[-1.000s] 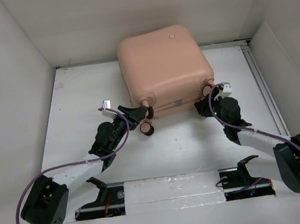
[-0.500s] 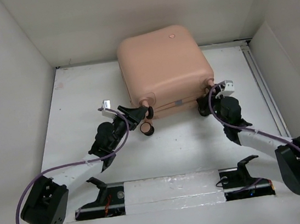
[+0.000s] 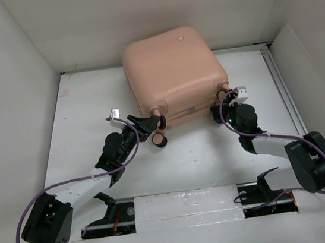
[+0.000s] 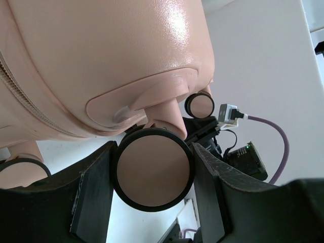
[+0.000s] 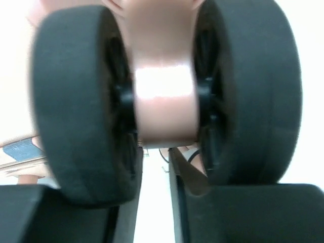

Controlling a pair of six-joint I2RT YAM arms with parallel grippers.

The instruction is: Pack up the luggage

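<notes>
I need to move the held wheel to the right in the top view next with my left gripper and release it, because the luggage it is attached to still has free table on that side.
The salmon-pink luggage (image 3: 171, 72) lies closed at the back middle, its caster wheels facing the arms. My left gripper (image 3: 154, 124) is shut on its near-left wheel (image 3: 162, 121). The left wrist view shows that pink-faced, black-rimmed wheel (image 4: 153, 168) held between the two dark fingers (image 4: 93, 192), below the shell (image 4: 101, 61). My right gripper (image 3: 220, 111) is pressed against the near-right wheel (image 3: 215, 114). In the right wrist view, that double black wheel (image 5: 81, 101) fills the frame above my right gripper (image 5: 154, 192). Its fingers (image 5: 61, 212) are almost together, and only white table shows in the narrow slit.
A second left caster (image 3: 160, 140) rests on the table just below the held one. White walls enclose the table on three sides, and a rail (image 3: 280, 82) runs along the right. The arm mounts and a taped strip (image 3: 185, 205) line the near edge.
The luggage has shifted and turned slightly to the left. My right gripper moved left and inward with the right wheel. The left arm has stayed in place.
</notes>
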